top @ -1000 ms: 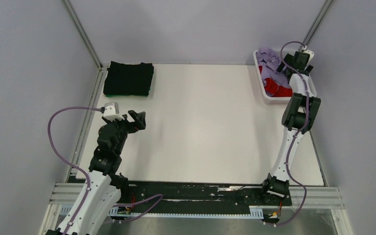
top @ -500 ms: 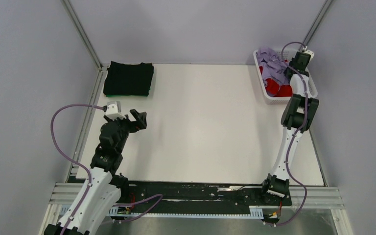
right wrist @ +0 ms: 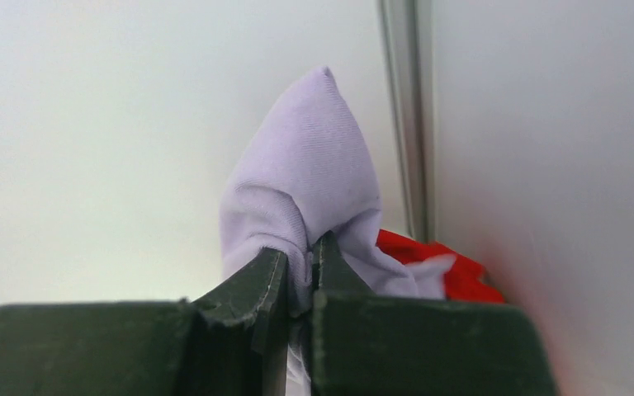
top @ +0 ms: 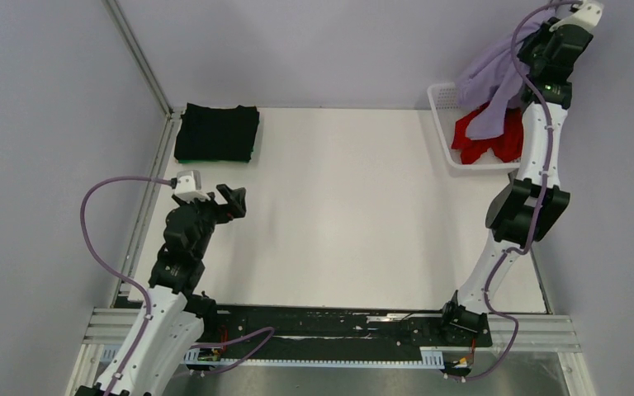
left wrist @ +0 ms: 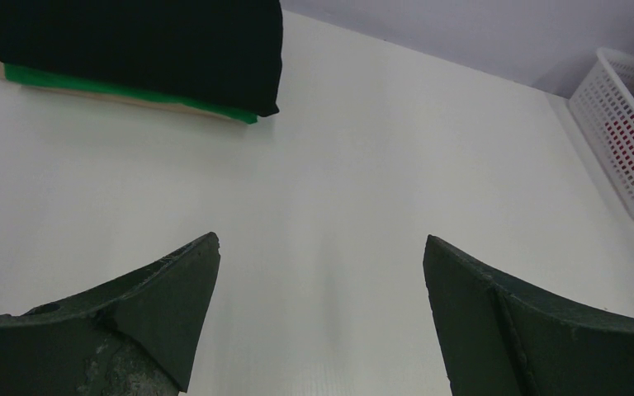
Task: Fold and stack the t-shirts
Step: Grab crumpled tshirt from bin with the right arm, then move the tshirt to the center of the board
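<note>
I will next sweep my right gripper back and down to release the t-shirt, since the bare middle of the table lies below it, to its left in the top view.
My right gripper is raised high over the white basket at the back right, shut on the lavender-purple t-shirt, which hangs down from it. In the right wrist view the lavender cloth is pinched between the jaws of my right gripper. The red t-shirt lies bunched in the basket below, partly dragged up; its red cloth shows behind the lavender. A folded black t-shirt tops a stack at the back left. My left gripper hovers open over the table's left side, nothing between its fingers.
The black t-shirt rests on folded green and beige cloth. The basket shows at the right edge of the left wrist view. Metal frame posts stand at the back corners; grey walls close in on both sides.
</note>
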Tool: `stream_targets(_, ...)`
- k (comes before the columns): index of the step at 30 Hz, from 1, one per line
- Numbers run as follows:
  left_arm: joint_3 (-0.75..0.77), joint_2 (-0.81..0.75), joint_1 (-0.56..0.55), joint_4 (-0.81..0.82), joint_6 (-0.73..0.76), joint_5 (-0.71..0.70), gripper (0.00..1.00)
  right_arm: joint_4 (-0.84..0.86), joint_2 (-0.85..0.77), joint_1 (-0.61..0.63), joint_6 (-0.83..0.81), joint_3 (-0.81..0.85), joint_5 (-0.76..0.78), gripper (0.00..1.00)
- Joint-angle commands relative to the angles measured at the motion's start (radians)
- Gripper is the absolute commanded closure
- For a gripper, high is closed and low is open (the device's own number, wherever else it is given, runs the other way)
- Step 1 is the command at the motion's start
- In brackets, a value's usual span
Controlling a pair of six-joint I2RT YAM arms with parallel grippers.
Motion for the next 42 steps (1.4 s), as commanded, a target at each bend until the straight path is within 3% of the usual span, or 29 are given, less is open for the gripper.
stream_targets(1,0.027,-0.048,0.004,0.005,0.002,0.013,0.0,0.164,-0.156,-0.002,0.053,-0.028,-0.176,1.0)
stream_targets(13,0.015,-0.112,0.004,-0.046,-0.007,0.011,0.0,0.147,-0.245,0.022,0.206,-0.038,-0.41,1.0)
stream_targets(17,0.015,-0.121,0.004,-0.044,-0.016,0.023,0.0,0.086,-0.306,0.096,0.224,-0.062,-0.491,1.0)
stream_targets(21,0.019,-0.119,0.004,-0.068,-0.072,0.008,0.0,0.064,-0.43,0.224,0.226,-0.202,-0.505,1.0)
stream_targets(27,0.059,-0.083,0.004,-0.126,-0.098,-0.018,0.0,0.114,-0.663,0.56,0.228,-0.563,-0.321,1.0)
stream_targets(33,0.073,-0.072,0.004,-0.204,-0.169,-0.086,0.0,0.137,-0.809,0.852,0.299,-0.777,-0.099,1.0)
stream_targets(37,0.077,-0.102,0.004,-0.237,-0.164,-0.051,0.0,0.119,-0.83,0.909,0.348,-0.879,-0.015,1.0)
stream_targets(40,0.075,-0.125,0.004,-0.257,-0.171,-0.048,0.0,0.081,-0.808,0.906,0.4,-0.983,0.166,1.0)
stream_targets(42,0.078,-0.125,0.004,-0.275,-0.184,-0.071,0.0,0.018,-0.771,0.884,0.429,-1.033,0.292,0.94)
